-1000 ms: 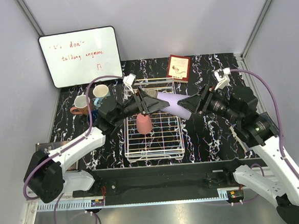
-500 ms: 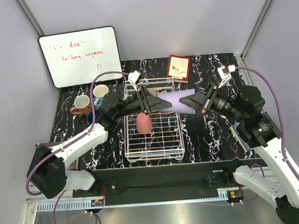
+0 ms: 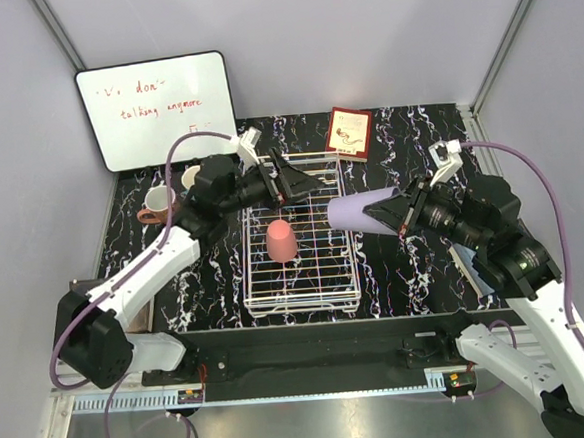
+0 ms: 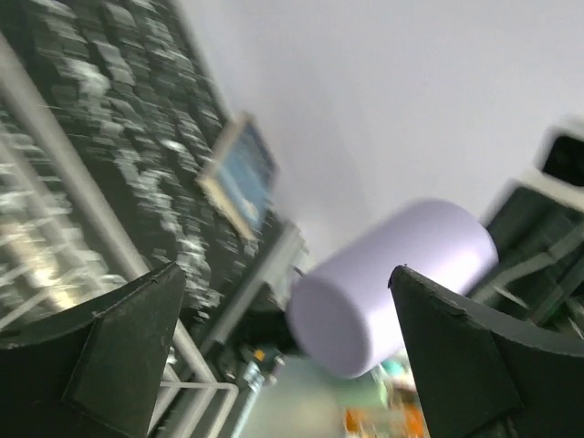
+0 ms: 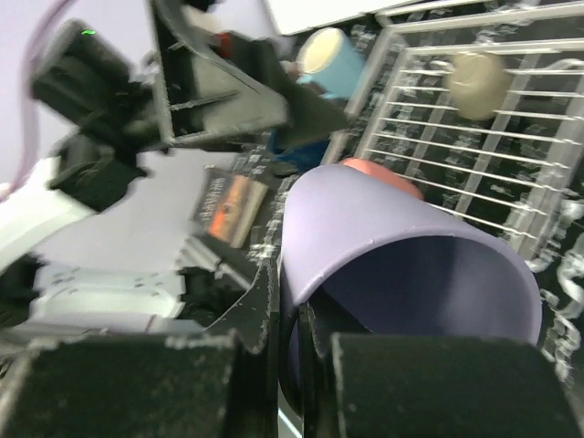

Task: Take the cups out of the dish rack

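Note:
The tumbler (image 3: pixel 350 213) goes outward and down with my right gripper next, turning upright. It then comes free on the black marbled tabletop (image 3: pixel 397 172) beside the red-framed card, as that spot is bare.
My right gripper (image 3: pixel 376 211) is shut on the rim of the lavender tumbler (image 3: pixel 350 213), one finger inside and one outside (image 5: pixel 290 301), and holds it sideways above the right edge of the white wire dish rack (image 3: pixel 303 296). My left gripper (image 3: pixel 310 183) stands open over the rack's back edge, apart from the tumbler (image 4: pixel 392 283). A salmon cup (image 3: pixel 282 241) sits upside down in the rack. A grey-beige cup (image 5: pixel 479 82) lies at the rack's back. Left of the rack stand a terracotta mug (image 3: pixel 157 201), a light blue mug (image 5: pixel 330 60) and a dark blue cup (image 5: pixel 290 151).
A whiteboard (image 3: pixel 156 109) leans on the back wall at the left. A red-framed card (image 3: pixel 349 132) stands behind the rack. Walls close in the black marbled table (image 3: pixel 416 270) on both sides.
The left gripper opened, let go of the lavender tumbler and drew back to the left. The right gripper shut on the tumbler's rim and carried it rightward, off the rack's middle.

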